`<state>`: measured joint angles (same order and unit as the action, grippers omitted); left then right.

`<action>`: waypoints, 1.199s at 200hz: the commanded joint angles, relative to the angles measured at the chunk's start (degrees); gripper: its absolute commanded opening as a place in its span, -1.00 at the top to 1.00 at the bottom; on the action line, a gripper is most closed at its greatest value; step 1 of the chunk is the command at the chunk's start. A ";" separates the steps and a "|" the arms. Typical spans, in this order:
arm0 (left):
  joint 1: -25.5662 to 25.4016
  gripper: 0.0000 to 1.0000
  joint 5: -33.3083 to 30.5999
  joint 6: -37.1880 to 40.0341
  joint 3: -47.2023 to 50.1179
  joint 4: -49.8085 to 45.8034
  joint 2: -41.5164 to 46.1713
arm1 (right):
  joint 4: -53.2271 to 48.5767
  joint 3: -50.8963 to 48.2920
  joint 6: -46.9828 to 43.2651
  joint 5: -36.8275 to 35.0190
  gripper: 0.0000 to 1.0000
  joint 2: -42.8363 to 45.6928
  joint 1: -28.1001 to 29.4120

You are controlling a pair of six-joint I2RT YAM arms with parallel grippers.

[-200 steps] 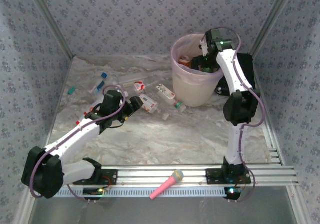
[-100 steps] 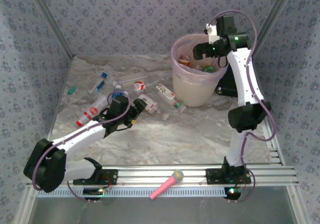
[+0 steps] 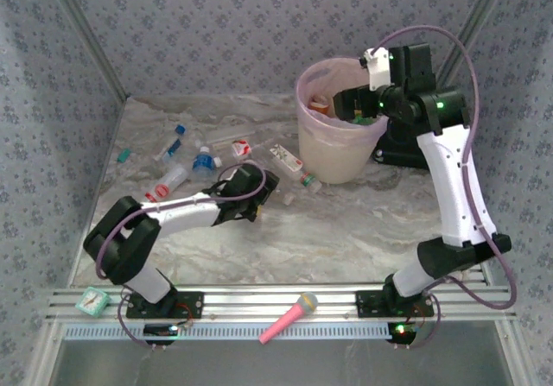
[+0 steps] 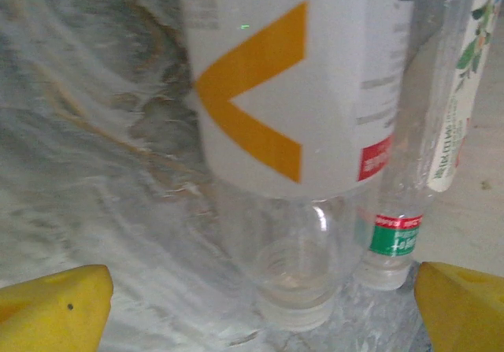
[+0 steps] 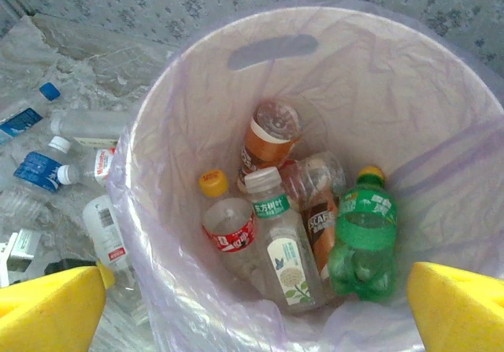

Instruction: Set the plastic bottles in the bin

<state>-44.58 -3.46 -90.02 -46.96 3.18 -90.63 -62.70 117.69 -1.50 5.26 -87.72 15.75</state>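
The open fingers are only on either side of the clear bottle's neck. My left gripper should next lower them outward around the white and orange label (image 4: 260, 92), which is below and outward.
My left gripper (image 4: 261, 309) is open, its yellow fingertips (image 4: 55, 305) wide apart on either side of a clear bottle with a white and orange label (image 4: 260, 92), which lies on the table with its open neck toward me. A slimmer bottle with a green band (image 4: 398, 234) lies against it. In the top view this gripper (image 3: 266, 187) sits low among the bottles (image 3: 201, 160) scattered left of the bin (image 3: 333, 144). My right gripper (image 5: 256, 313) hangs open and empty over the bin's pink-lined rim (image 5: 276, 49). Several bottles lie inside, among them a green one (image 5: 362, 242).
A black box (image 3: 406, 144) stands behind the right arm beside the bin. A pink toy microphone (image 3: 289, 315) and a teal clock (image 3: 92, 300) rest on the front rail. Papered walls close in the left, back and right sides.
The left arm has swung right and stretched toward the white-labelled bottle. The right arm has risen and drawn back over the bin's right side. The clock has come into sight.
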 commanded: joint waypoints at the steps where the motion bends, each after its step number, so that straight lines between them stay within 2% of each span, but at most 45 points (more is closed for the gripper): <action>1: -0.51 -0.95 -1.58 -4.16 -4.84 -3.00 -3.27 | 2.22 -3.70 1.63 -1.41 -0.99 3.01 0.36; 19: -0.51 -0.90 -1.18 -6.58 -7.40 -4.60 -6.24 | 3.80 -5.70 1.46 -1.19 -1.00 5.02 0.42; 90: -0.43 -0.82 1.33 -14.12 -10.61 -0.47 -15.23 | 4.86 -8.31 -0.14 -1.92 -1.00 8.02 0.25; 103: -0.45 -0.79 2.04 -13.13 -11.49 -0.78 -16.21 | 5.50 -8.95 -0.50 -1.92 -1.00 8.58 0.18; 160: -0.61 -0.35 1.88 -14.47 -11.25 -2.78 -16.60 | 5.50 -9.50 -0.61 -2.29 -1.00 8.75 -0.03; 201: -0.67 -0.26 1.59 -13.43 -11.09 -3.00 -15.94 | 5.57 -9.67 -0.18 -1.48 -1.00 8.99 -0.65; 240: -0.77 -0.21 -1.24 -5.54 -12.54 -6.82 -11.35 | 5.85 -9.32 2.57 2.55 -0.97 10.97 -0.91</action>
<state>-44.77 -2.24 -99.42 -58.26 -0.25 -104.51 -58.00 108.07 -0.82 4.45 -79.68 15.22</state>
